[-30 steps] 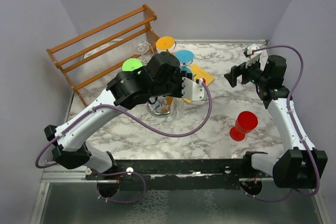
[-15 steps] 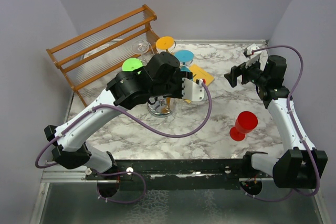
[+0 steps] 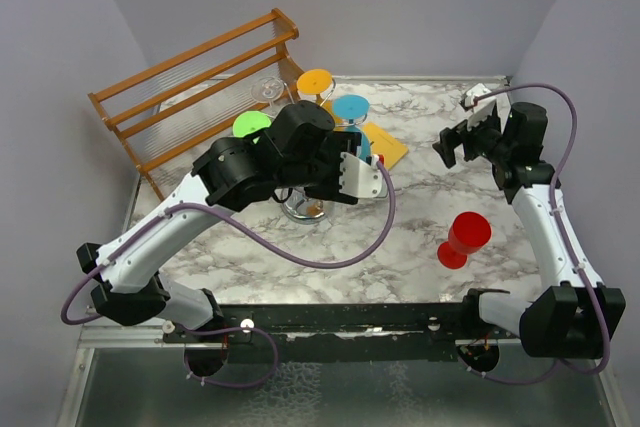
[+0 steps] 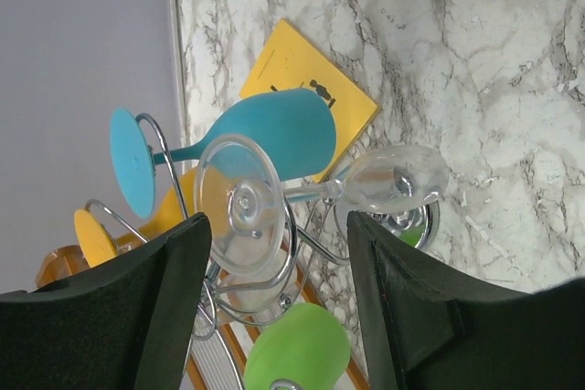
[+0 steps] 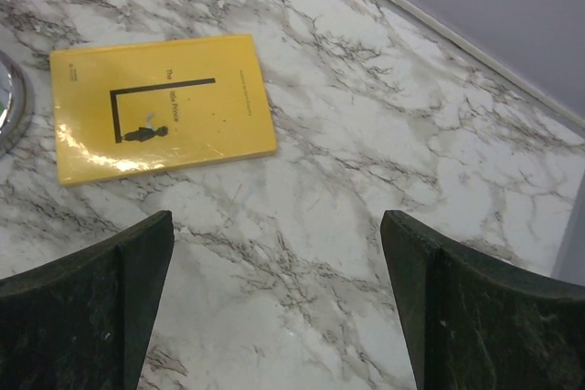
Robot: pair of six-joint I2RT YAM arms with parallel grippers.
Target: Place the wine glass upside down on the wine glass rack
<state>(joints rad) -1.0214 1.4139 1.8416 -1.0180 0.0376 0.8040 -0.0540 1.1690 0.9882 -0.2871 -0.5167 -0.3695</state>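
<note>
The red wine glass stands off the rack, so the right gripper should go back toward it, with the gripper's open fingers on both sides of the rim's far side.
The chrome wine glass rack stands mid-table, its round base showing under my left arm. A clear wine glass hangs bowl-down from one of its wire arms, foot caught in the loop. My left gripper is open, its fingers either side of that glass and apart from it. Blue, orange and green glasses hang on other arms. A red wine glass stands on the table at the right. My right gripper is open and holds nothing above bare marble.
A yellow book lies flat on the marble just right of the rack. A slatted wooden shelf rack stands at the back left with another clear glass beside it. Grey walls close in on three sides.
My left gripper's jaws have spread apart, letting go of the clear glass on the rack, and the left arm has shifted slightly to the left. The right arm has barely moved.
</note>
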